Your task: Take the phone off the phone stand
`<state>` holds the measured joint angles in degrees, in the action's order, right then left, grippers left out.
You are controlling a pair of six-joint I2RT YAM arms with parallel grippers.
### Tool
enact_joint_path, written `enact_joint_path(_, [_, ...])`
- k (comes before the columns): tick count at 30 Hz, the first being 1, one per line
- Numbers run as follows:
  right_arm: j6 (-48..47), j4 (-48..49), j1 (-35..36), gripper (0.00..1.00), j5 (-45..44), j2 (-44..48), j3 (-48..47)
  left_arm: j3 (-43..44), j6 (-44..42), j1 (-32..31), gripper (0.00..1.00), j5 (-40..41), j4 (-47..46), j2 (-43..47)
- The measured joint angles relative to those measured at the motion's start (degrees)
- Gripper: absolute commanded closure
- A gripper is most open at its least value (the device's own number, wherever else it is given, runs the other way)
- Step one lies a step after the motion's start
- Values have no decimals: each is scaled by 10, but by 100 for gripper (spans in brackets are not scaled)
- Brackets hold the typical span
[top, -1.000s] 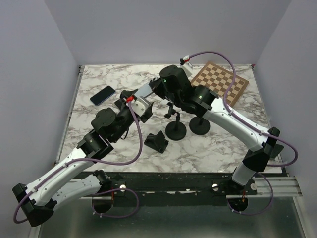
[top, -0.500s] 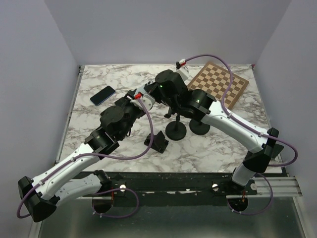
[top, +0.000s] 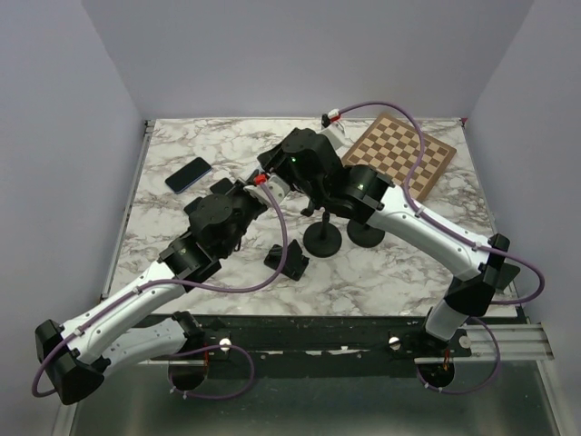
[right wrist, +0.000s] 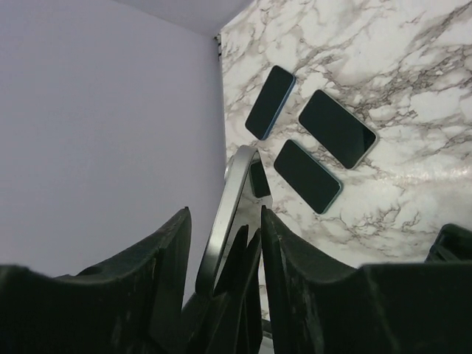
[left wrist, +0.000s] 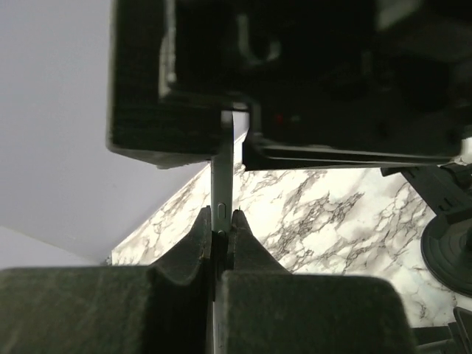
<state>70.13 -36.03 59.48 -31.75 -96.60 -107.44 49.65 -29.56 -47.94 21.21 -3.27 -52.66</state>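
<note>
I need to turn the phone flat with my left gripper and lower it to the tabletop beside the dark phones below to let it go. The phone is clear of the stand.
The phone (left wrist: pixel 223 177), a thin silver slab seen edge-on, hangs in the air above the marble table (top: pixel 182 227). My left gripper (left wrist: pixel 221 218) is shut on its lower edge. My right gripper (right wrist: pixel 224 214) is open, with the phone (right wrist: pixel 234 184) standing between its fingers (right wrist: pixel 166 251) and touching neither. From above, the two grippers meet left of the black phone stand (top: pixel 322 238), left gripper (top: pixel 257 186) below right gripper (top: pixel 277 168), and they hide the phone. The stand's round base (left wrist: pixel 450 247) shows at the right of the left wrist view.
A second round black stand (top: pixel 366 232) is beside the first. A small black wedge holder (top: pixel 287 261) lies in front. A blue phone (top: pixel 188 174) lies far left, with two more dark phones (right wrist: pixel 337 127) (right wrist: pixel 307 175) near it. A chessboard (top: pixel 402 153) sits far right.
My left gripper moved in towards the right gripper and shut on the phone. My right gripper, shut on it before, has opened off it.
</note>
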Motion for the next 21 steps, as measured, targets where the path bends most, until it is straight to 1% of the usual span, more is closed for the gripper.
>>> enact_joint_path(3, [-15,14,5,16,-1,2,0,0,17,6,100,0,1,1])
enact_joint_path(6, [-31,22,6,1,-4,6,2,-2,31,7,100,-3,0,6])
enact_joint_path(11, [-57,21,6,0,-28,23,14,-4,56,7,100,-12,0,17])
enact_joint_path(14, [-82,20,6,0,-60,50,30,-4,76,14,100,-19,0,18])
enact_joint_path(17, [-101,13,6,0,-113,108,68,-4,108,33,100,-35,2,18])
enact_joint_path(19, [-109,12,6,0,-144,154,96,-4,145,58,100,-56,7,18])
enact_joint_path(21, [-119,11,6,0,-181,218,134,-2,190,97,100,-82,16,16])
